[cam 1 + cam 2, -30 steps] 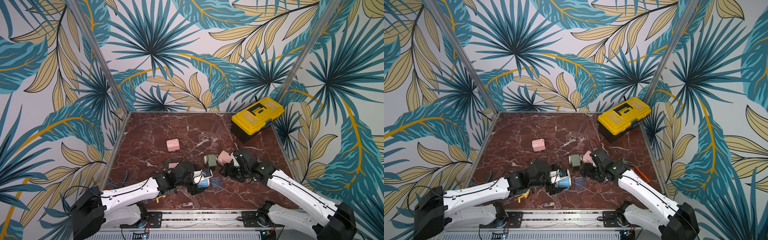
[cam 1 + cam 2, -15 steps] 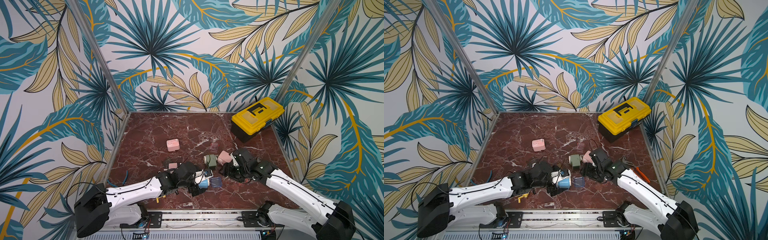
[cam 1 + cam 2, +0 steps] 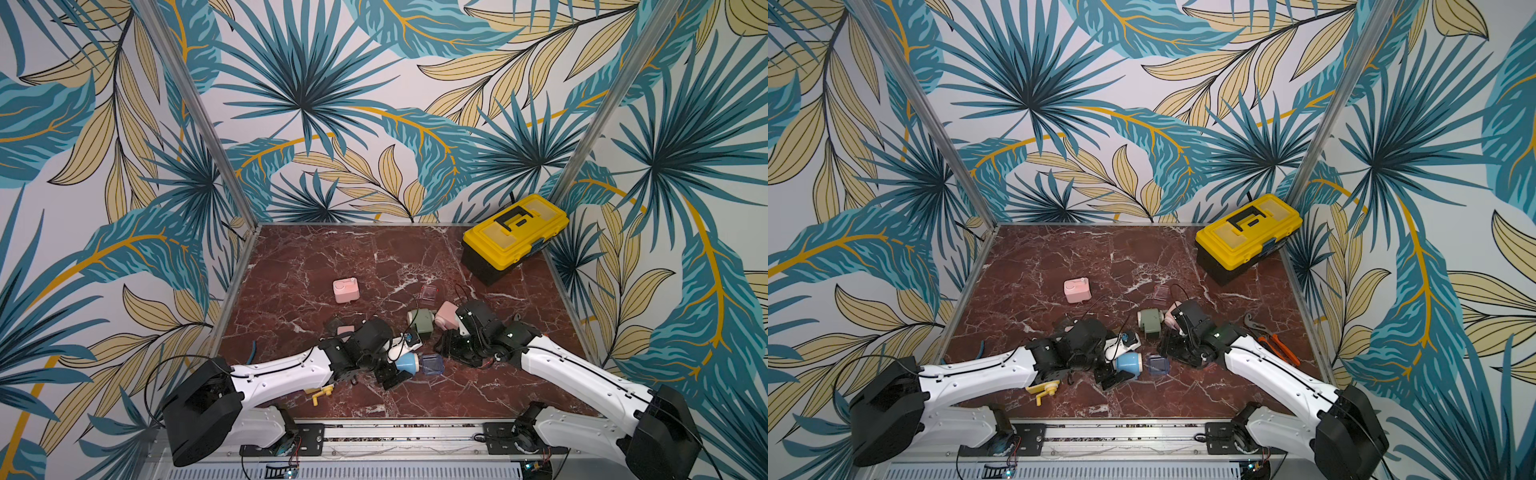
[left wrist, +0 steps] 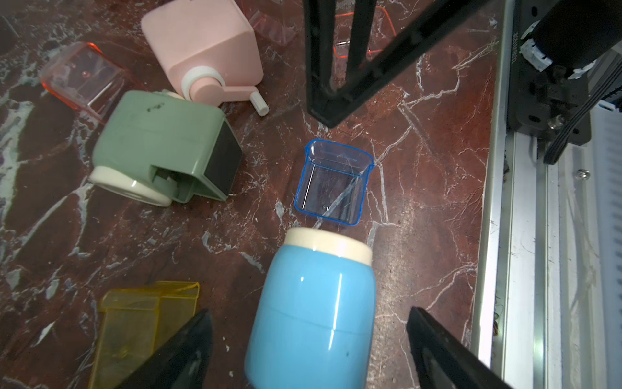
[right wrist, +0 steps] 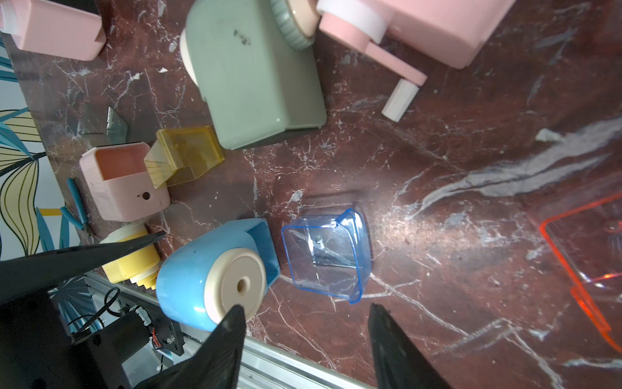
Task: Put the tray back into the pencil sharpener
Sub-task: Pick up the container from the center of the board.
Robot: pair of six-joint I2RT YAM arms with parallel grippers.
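Note:
My left gripper should next lower its open fingers around the blue pencil sharpener's body (image 3: 408, 364) (image 4: 314, 314) and close them. The sharpener's body is just below, with a gap beside each finger.
The blue pencil sharpener (image 3: 407, 362) (image 3: 1128, 363) lies on its side near the table's front, cream face (image 5: 235, 286) toward the right arm. Its clear blue tray (image 3: 432, 364) (image 4: 333, 182) (image 5: 326, 256) lies on the marble right beside the sharpener's open slot, outside it. My left gripper (image 4: 310, 310) is open and straddles the sharpener's body (image 4: 313, 313), with a gap on each side. My right gripper (image 5: 306, 305) is open and holds nothing. It hovers just short of the tray, one finger (image 5: 225, 347) close to the sharpener's cream face.
A green sharpener (image 3: 422, 324) and a pink one (image 3: 446, 313) lie just behind. Another pink sharpener (image 3: 345, 289), a yellow toolbox (image 3: 515, 235), a yellow tray (image 4: 134, 323), an orange-edged tray (image 5: 589, 256), pliers (image 3: 1277, 345) and the front rail (image 4: 525, 235) are near.
The left arm's elbow has swung slightly to the right while its gripper stays around the blue sharpener. The right gripper's jaws have come a little closer together.

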